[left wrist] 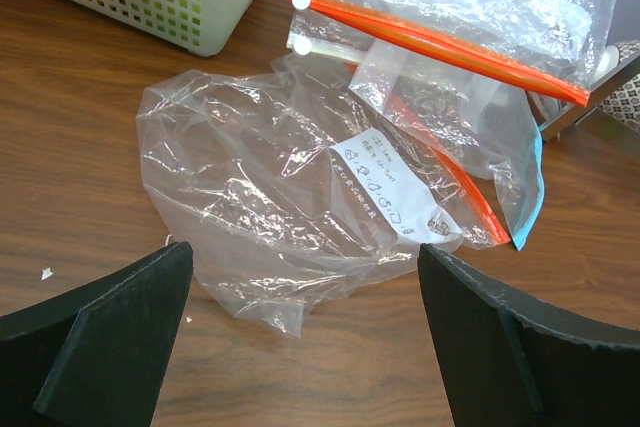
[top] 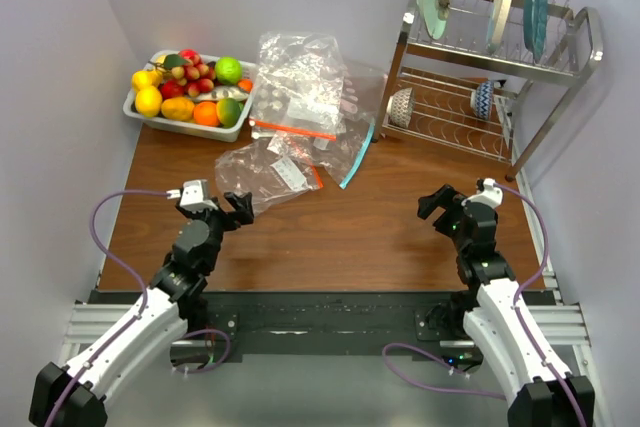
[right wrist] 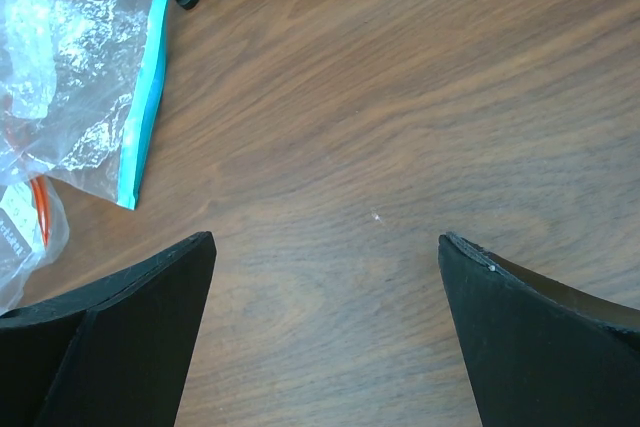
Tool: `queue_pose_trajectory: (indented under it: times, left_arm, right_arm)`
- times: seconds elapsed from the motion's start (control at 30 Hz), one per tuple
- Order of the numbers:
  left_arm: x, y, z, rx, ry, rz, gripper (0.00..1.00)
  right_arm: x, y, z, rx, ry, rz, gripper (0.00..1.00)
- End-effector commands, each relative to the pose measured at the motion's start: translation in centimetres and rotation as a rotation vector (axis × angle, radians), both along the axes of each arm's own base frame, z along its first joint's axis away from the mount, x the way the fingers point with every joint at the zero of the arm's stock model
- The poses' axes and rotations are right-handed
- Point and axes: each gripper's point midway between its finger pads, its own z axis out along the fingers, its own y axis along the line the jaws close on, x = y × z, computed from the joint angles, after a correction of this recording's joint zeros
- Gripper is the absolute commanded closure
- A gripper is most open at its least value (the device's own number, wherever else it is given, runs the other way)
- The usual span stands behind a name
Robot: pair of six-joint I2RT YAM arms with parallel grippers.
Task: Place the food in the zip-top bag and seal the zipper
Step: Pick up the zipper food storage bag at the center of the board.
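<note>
The rack-side end of the upper bag's orange-red zipper is uncovered, so my right gripper will swing outward next, turning toward the piled bags, and move onto that end.
The zip-top bag [top: 268, 173] lies flat and crumpled on the wooden table, clear with a white label; its orange-red zipper [top: 316, 178] is at its right end. In the left wrist view the bag [left wrist: 270, 197] lies just ahead of my fingers, with the zipper [left wrist: 470, 197] at the right. My left gripper [top: 215, 204] [left wrist: 305, 252] is open and empty, just short of the bag's near edge. The food [top: 190, 87], toy fruits, fills a white basket [top: 185, 125] at the back left. My right gripper [top: 462, 202] [right wrist: 325, 237] is open and empty over bare table.
A second clear bag with an orange-red strip [top: 295, 131] [left wrist: 440, 47] and a clear bag with a teal strip [top: 355, 162] [right wrist: 145, 97] are piled behind the zip-top bag. A metal dish rack [top: 490, 77] with plates and bowls stands at the back right.
</note>
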Motion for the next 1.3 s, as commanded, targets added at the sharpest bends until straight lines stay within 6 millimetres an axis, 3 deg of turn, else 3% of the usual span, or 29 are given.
queue_pose_trajectory:
  times: [0.0, 0.3, 0.43, 0.7, 0.73, 0.77, 0.83, 0.9, 0.93, 0.97, 1.0, 1.03, 1.07, 1.1, 1.17, 1.2, 1.23, 1.27]
  left_arm:
    - [0.2, -0.1, 1.2, -0.008, -0.059, -0.012, 0.0]
    - [-0.1, -0.5, 1.5, -0.002, -0.083, -0.041, 0.0]
    - [-0.1, -0.5, 1.6, -0.002, -0.087, -0.046, 0.0]
    - [0.0, -0.6, 1.7, 0.003, -0.089, -0.051, 0.0]
    - [0.0, -0.7, 1.7, 0.006, -0.089, -0.054, 0.0]
    - [0.0, -0.8, 1.6, 0.007, -0.089, -0.062, 0.0]
    - [0.0, -1.1, 1.6, 0.014, -0.09, -0.078, 0.0]
    - [0.0, -1.3, 1.7, 0.015, -0.093, -0.087, 0.01]
    - [0.0, -1.5, 1.7, 0.017, -0.093, -0.098, 0.01]
    - [0.0, -1.6, 1.7, 0.02, -0.092, -0.105, 0.02]
    - [0.1, -1.6, 1.8, 0.019, -0.096, -0.108, 0.02]
    - [0.1, -1.8, 1.8, 0.02, -0.1, -0.117, 0.01]
    - [0.1, -1.9, 1.7, 0.023, -0.097, -0.12, 0.02]
    - [0.1, -1.9, 1.8, 0.023, -0.1, -0.123, 0.02]
    - [0.1, -2.0, 1.8, 0.026, -0.099, -0.128, 0.02]
    - [0.1, -2.0, 1.7, 0.028, -0.099, -0.13, 0.02]
    - [0.1, -2.1, 1.8, 0.028, -0.102, -0.135, 0.02]
    - [0.1, -2.2, 1.8, 0.028, -0.104, -0.139, 0.02]
  right_arm:
    - [0.7, -0.4, 1.4, -0.001, -0.043, -0.023, 0.02]
    - [0.6, -0.5, 1.6, -0.011, -0.056, -0.021, 0.05]
    - [1.1, 4.1, 4.9, -0.003, -0.137, 0.267, 0.16]
    - [4.1, 10.8, 9.9, 0.053, -0.14, 0.518, 0.28]
    - [4.7, 11.9, 11.8, 0.057, -0.178, 0.546, 0.28]
    - [5.6, 12.6, 10.7, 0.066, -0.133, 0.563, 0.29]
    - [6.8, 14.5, 12.2, 0.102, -0.159, 0.618, 0.3]
    - [8.1, 16.0, 11.2, 0.135, -0.118, 0.657, 0.37]
    - [9.1, 16.9, 12.7, 0.144, -0.157, 0.677, 0.39]
    - [9.6, 17.4, 12.9, 0.152, -0.161, 0.689, 0.39]
    - [10.7, 18.3, 11.2, 0.165, -0.112, 0.699, 0.39]
    - [11.7, 19.2, 12.8, 0.171, -0.14, 0.717, 0.39]
    - [12.4, 19.9, 12.5, 0.176, -0.129, 0.728, 0.39]
    - [13.4, 20.6, 11.0, 0.183, -0.091, 0.738, 0.44]
    - [14.9, 22.3, 12.0, 0.187, -0.117, 0.769, 0.45]
    - [15.6, 23.3, 10.3, 0.188, -0.078, 0.779, 0.44]
    - [16.6, 24.0, 11.5, 0.186, -0.108, 0.786, 0.44]
    - [17.2, 24.5, 11.3, 0.184, -0.105, 0.789, 0.44]
